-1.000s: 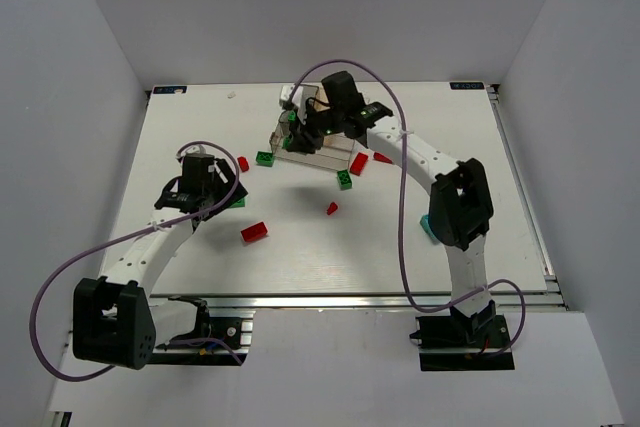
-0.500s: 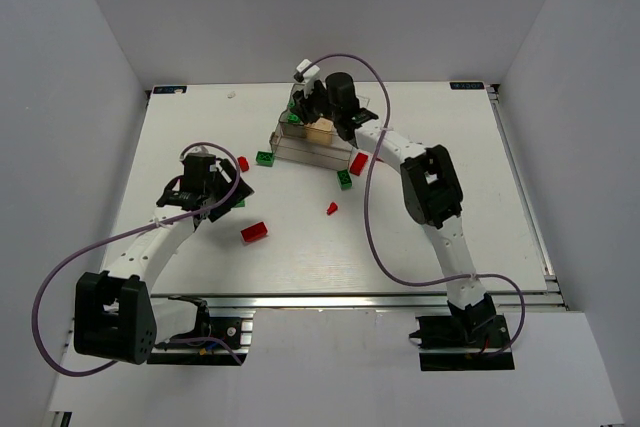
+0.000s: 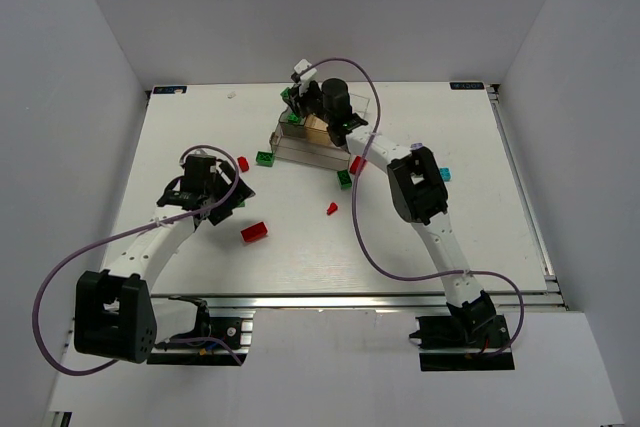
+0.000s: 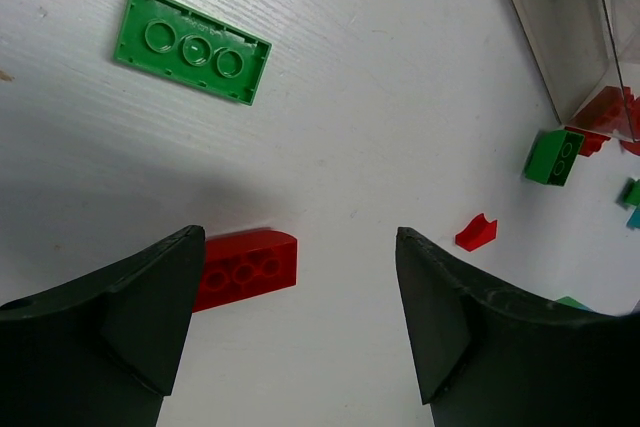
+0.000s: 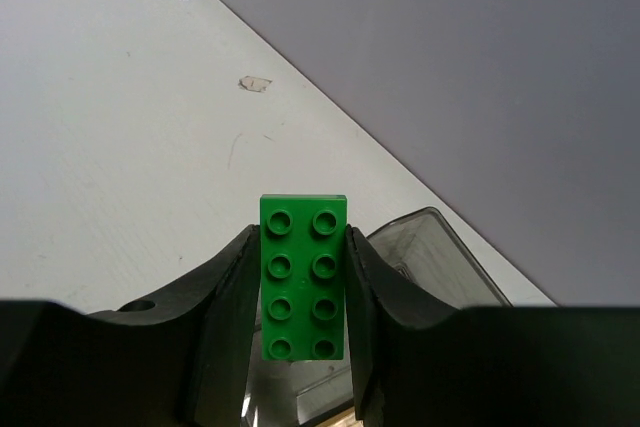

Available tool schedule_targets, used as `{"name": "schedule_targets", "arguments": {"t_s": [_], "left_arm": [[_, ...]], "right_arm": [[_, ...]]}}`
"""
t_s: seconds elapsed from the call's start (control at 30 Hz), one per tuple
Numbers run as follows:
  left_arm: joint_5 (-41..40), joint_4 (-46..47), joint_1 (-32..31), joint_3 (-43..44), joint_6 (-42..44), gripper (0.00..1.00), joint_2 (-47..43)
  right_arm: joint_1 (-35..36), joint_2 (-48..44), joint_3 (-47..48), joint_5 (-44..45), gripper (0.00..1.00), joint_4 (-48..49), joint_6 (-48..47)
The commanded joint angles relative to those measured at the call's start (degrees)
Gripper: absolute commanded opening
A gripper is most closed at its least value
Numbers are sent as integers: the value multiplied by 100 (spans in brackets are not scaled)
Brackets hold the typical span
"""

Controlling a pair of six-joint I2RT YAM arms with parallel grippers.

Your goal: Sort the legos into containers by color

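My left gripper will turn and move down to straddle the plate's narrow width, because the green flat plate (image 3: 241, 203) (image 4: 190, 44) lies crosswise ahead of my open fingers.
My right gripper (image 5: 304, 297) is shut on a green two-by-four brick (image 5: 304, 277) and holds it above the far left corner of the clear tray (image 5: 432, 247). In the top view the right gripper (image 3: 297, 104) is over the back left of the tray (image 3: 300, 153). My left gripper (image 4: 300, 327) is open and empty, low over the table. A red brick (image 4: 246, 268) lies by its left finger and a green flat plate (image 4: 190, 44) lies farther off. The top view shows the left gripper (image 3: 216, 190) to the left of the red brick (image 3: 254, 232).
Loose bricks lie in front of the tray: green ones (image 3: 265, 158) (image 3: 344, 179), red ones (image 3: 243, 163) (image 3: 357, 164), a small red piece (image 3: 331, 209) and a cyan one (image 3: 444, 174). The left wrist view shows the small red piece (image 4: 475, 232), a green brick (image 4: 555, 157) and the tray's corner (image 4: 560, 37).
My right arm has stretched back and to the left, carrying the green brick over the tray's far left corner. A cyan brick now shows at the right. The left arm has barely moved.
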Motion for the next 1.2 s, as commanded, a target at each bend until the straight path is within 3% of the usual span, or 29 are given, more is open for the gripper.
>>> {"name": "schedule_targets", "arguments": {"t_s": [0.0, 0.2, 0.27, 0.63, 0.97, 1.17], "left_arm": [[-29, -78, 25, -38, -269, 87, 64], [-362, -228, 25, 155, -725, 88, 318], [-459, -228, 25, 251, -822, 89, 380], [-1118, -912, 25, 1104, -1578, 89, 1522], [-1487, -1318, 25, 1614, -2484, 89, 2480], [-1646, -1115, 25, 1807, -2695, 89, 2964]], "right_arm": [[-18, 146, 154, 94, 35, 660, -145], [-27, 270, 250, 85, 64, 898, -225], [-62, 217, 242, 76, 66, 924, -164], [-396, -1529, -1471, -389, 67, 1074, 381], [-1002, -3702, -3896, -1724, 68, 881, 970], [-1249, -4405, -4539, -2349, 69, 389, 822]]}}
